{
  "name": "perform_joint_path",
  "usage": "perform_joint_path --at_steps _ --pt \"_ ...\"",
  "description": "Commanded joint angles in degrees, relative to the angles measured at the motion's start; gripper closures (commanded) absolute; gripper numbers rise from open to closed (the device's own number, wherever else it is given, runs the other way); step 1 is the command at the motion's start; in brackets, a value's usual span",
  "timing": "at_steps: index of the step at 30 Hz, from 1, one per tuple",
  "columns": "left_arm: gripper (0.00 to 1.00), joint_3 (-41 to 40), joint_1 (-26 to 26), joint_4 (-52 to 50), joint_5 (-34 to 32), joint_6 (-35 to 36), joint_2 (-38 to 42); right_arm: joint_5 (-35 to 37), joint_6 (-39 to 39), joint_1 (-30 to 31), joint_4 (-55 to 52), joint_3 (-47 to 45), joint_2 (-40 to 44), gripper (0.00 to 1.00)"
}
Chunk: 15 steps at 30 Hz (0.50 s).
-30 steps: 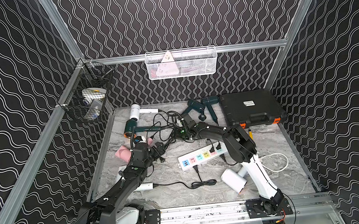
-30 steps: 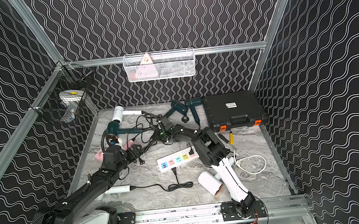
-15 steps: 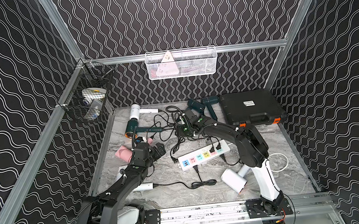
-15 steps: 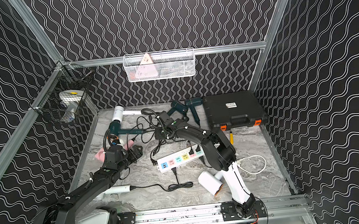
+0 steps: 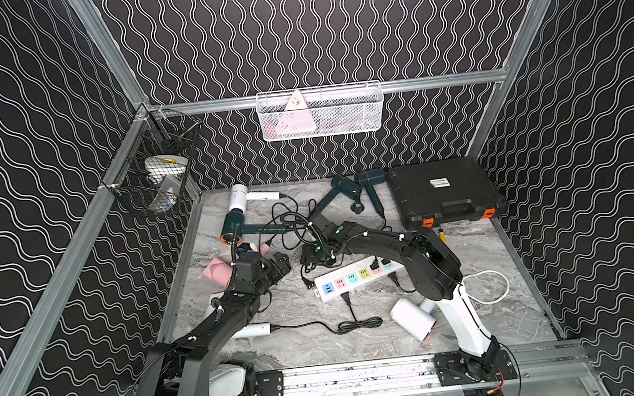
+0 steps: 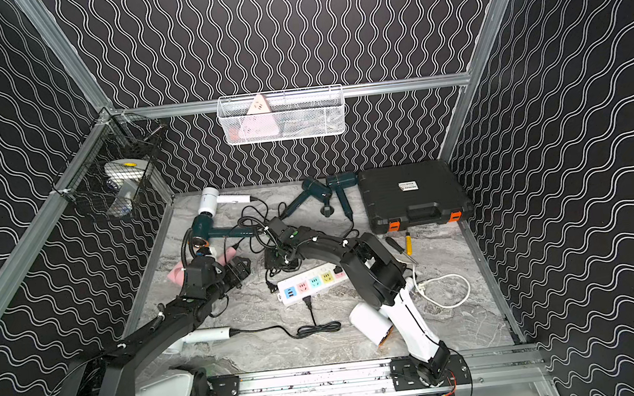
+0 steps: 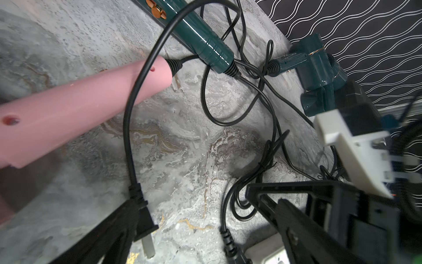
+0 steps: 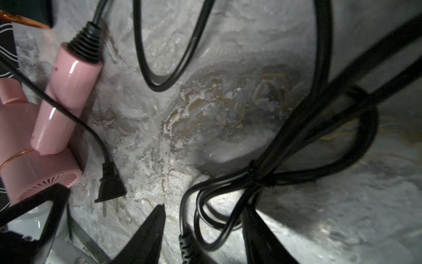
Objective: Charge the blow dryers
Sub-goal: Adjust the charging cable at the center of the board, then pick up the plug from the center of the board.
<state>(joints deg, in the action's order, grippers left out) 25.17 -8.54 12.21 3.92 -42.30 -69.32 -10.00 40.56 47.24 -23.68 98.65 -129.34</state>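
Note:
The cord bundle's tie lies outward of my right gripper's fingers. Next, this gripper eases slightly outward toward the tie and closes on the loops already between its open fingers.
Several blow dryers lie on the marble table. The pink one (image 5: 216,269) (image 7: 80,102) (image 8: 64,96) lies at the left. A copper-ringed teal one (image 5: 236,227) lies behind it. My left gripper (image 5: 280,261) (image 7: 194,205) is open just right of the pink dryer, and a loose black plug (image 7: 142,219) rests against one finger. My right gripper (image 5: 315,253) (image 8: 203,210) is open low over a tied bundle of black cord (image 8: 262,176). Loops of that cord lie between its fingers, unpinched.
The white power strip (image 5: 356,279) lies right of the grippers with plugs in it. A black case (image 5: 443,189) stands at the back right. Two teal dryers (image 5: 354,187) and a white one (image 5: 239,197) lie at the back. Another white dryer (image 5: 412,319) and a white cable (image 5: 493,289) lie in front.
My right gripper has moved over the cord bundle towards the front, and its jaws have widened. The left arm has barely moved.

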Motion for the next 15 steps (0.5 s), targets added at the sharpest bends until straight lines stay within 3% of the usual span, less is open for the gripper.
perform_joint_path --at_steps 1,5,7,10,15 --pt "0.01 0.41 0.18 1.42 0.21 -0.83 0.15 0.17 2.75 0.13 0.48 0.93 -1.66 0.43" --pt "0.01 0.49 0.16 1.43 0.38 -0.69 0.06 -0.05 3.79 0.04 1.1 2.29 -4.29 0.44" --pt "0.01 0.65 0.15 1.42 0.55 -0.58 -0.11 0.33 4.41 -0.21 2.36 1.84 -4.64 0.49" --pt "0.01 0.58 0.16 1.75 0.99 -0.39 -0.16 -0.43 5.62 -0.79 5.27 0.65 -4.35 0.72" --pt "0.01 0.54 0.12 2.32 1.78 0.14 -0.05 -2.48 7.53 -2.01 12.55 -2.56 -1.54 1.0"
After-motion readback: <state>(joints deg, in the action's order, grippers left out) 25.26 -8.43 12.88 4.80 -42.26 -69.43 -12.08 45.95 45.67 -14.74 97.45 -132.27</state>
